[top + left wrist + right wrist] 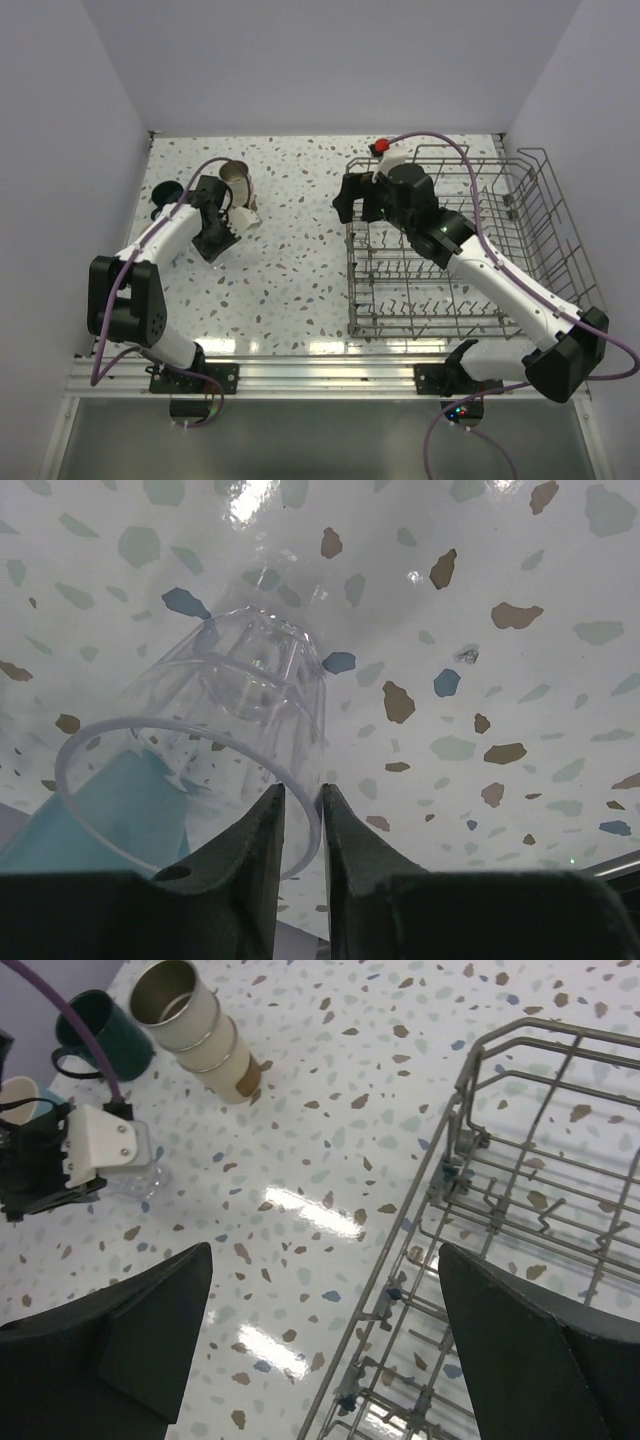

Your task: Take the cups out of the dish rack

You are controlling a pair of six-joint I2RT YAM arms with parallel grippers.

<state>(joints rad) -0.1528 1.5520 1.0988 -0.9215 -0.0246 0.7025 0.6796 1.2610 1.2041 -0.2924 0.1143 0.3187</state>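
Observation:
I will next move my right gripper to the right in the top view, and then down into the rack.
My left gripper (302, 790) is shut on the rim of a clear glass tumbler (235, 700), which is tilted with its base at the tabletop. In the top view this gripper (215, 243) is at the far left of the table. A light blue mug (25, 1100) shows behind it, partly hidden. A dark teal mug (105, 1040) and stacked metallic tumblers (200, 1025) stand close by, and both show in the top view (165, 195) (238, 182). My right gripper (325, 1248) is open and empty above the left edge of the grey wire dish rack (520, 1210). No cup shows in the rack (530, 215).
The speckled tabletop (300, 260) lies between the cups and the rack. White walls enclose the table on three sides. A metal rail (320, 375) runs along the near edge by the arm bases.

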